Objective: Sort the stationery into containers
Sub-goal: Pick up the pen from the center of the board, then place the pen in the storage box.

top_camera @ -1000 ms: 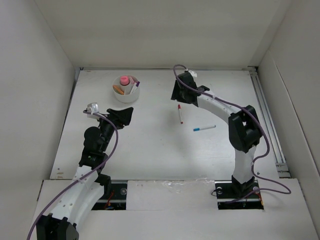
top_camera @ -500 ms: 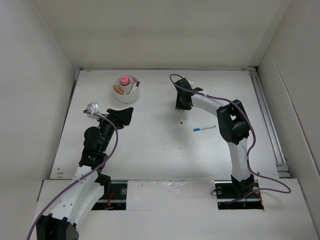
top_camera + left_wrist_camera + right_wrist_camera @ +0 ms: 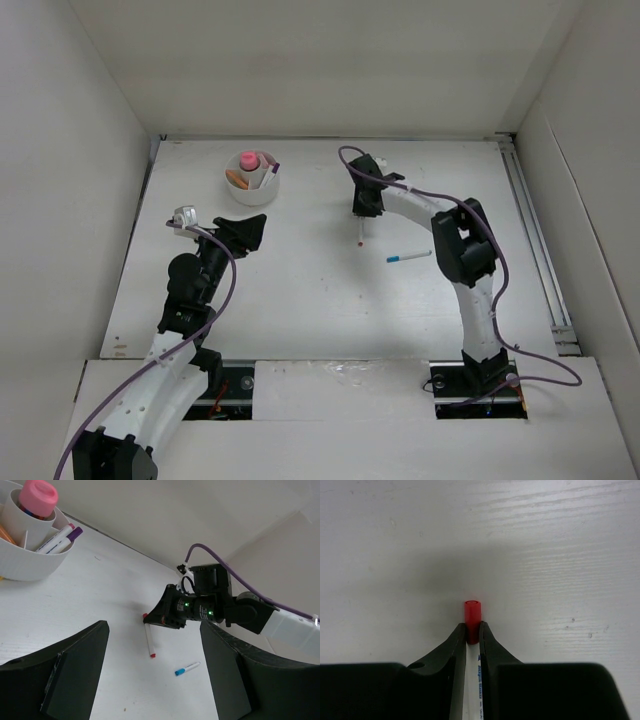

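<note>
I will next lift and tilt my right gripper. Then I will lower the pen into the round white bowl beside the purple-capped pen (image 3: 269, 176), because pens already stand there.
My right gripper (image 3: 472, 630) is shut on the red-capped end of a thin white pen (image 3: 472, 611), low at the table. In the top view the gripper (image 3: 364, 203) covers the pen's far end and the rest of the pen (image 3: 361, 232) sticks out toward me. A blue-capped pen (image 3: 408, 257) lies to its right. The round white bowl (image 3: 258, 195) at the back left holds a pink-topped item (image 3: 248, 160), a purple-capped pen (image 3: 270, 172) and an orange piece (image 3: 236, 180). My left gripper (image 3: 246, 232) is open and empty, in front of the bowl.
White walls close the table in on the left, back and right. A metal rail (image 3: 532, 230) runs along the right edge. In the left wrist view the bowl (image 3: 30, 562) is at the top left, the red-capped pen (image 3: 149, 639) and the blue-capped pen (image 3: 187, 668) at the centre.
My right gripper came forward from behind the red-capped pen, went down over its far end and shut on it. The left arm has not moved.
</note>
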Tool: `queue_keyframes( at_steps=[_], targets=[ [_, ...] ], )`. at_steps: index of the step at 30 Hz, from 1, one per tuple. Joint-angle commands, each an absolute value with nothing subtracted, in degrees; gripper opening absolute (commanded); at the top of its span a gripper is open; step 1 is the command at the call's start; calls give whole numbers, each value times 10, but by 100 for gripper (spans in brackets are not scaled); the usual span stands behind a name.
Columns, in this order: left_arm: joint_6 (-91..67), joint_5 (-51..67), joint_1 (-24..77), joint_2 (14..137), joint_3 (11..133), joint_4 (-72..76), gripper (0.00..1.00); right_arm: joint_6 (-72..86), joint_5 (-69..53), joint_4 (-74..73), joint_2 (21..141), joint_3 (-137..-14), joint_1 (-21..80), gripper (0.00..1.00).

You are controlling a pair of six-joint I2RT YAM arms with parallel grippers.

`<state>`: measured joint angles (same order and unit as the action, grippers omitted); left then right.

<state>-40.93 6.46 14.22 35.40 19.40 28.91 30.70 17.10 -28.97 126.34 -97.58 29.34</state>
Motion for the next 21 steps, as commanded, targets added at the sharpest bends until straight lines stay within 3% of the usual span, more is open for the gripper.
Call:
queue_keyframes(
  at_steps=[1, 9, 21],
  targets=[
    [-404, 70, 145, 345, 202, 323, 70, 313, 125, -255, 1209, -943, 295, 0],
    [-410, 83, 145, 352, 202, 334, 70, 391, 33, -70, 1076, -944, 316, 0],
    [-405, 44, 145, 314, 202, 306, 70, 449, 213, -28, 1269, -1217, 402, 0]
  ],
)
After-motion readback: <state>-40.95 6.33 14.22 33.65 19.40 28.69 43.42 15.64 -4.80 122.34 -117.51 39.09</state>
